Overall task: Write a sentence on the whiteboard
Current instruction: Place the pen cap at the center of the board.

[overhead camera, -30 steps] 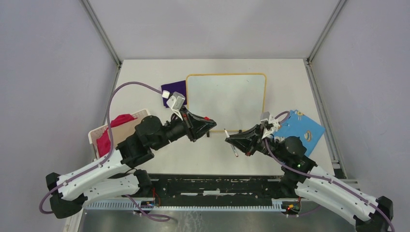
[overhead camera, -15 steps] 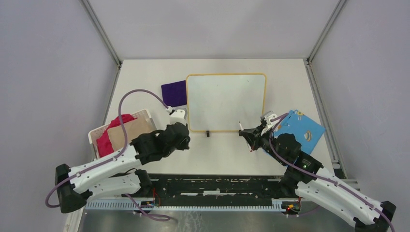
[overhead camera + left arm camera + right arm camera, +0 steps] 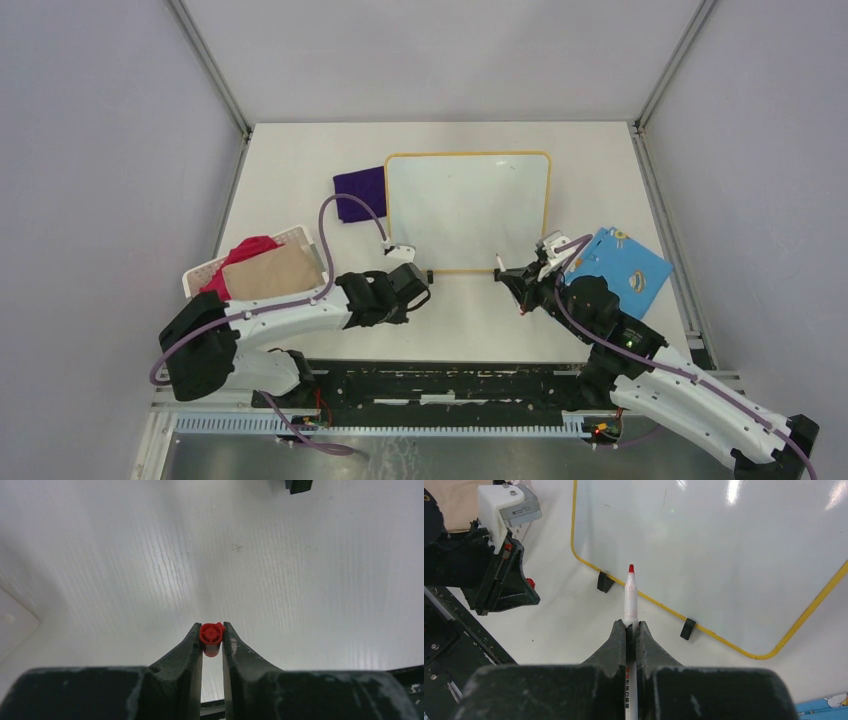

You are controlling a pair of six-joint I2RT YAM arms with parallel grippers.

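Note:
The bare patch of tabletop just below my left gripper is clear of things, so I will next lower the gripper onto it and let go of the red marker cap [image 3: 211, 636].
The whiteboard [image 3: 467, 210] lies flat at the table's middle, yellow-framed and blank; no sentence shows on it. In the right wrist view its near edge [image 3: 724, 545] and two black feet show. My right gripper [image 3: 518, 282] [image 3: 631, 626] is shut on a white marker [image 3: 630, 600], whose uncapped red tip [image 3: 497, 258] is just past the board's front edge, over the board. My left gripper [image 3: 412, 290] [image 3: 211, 631] is shut on the red marker cap [image 3: 211, 636] and hovers low over the bare table in front of the board's left foot. It also shows in the right wrist view [image 3: 506, 582].
A purple cloth [image 3: 360, 193] lies left of the board. A white basket [image 3: 196, 278] with red and tan cloths stands at the front left. A blue card [image 3: 622, 268] lies at the right, beside my right arm.
The two grippers, close and facing each other before, have separated. The left one swung down to the table with the cap. The right one turned the marker toward the board.

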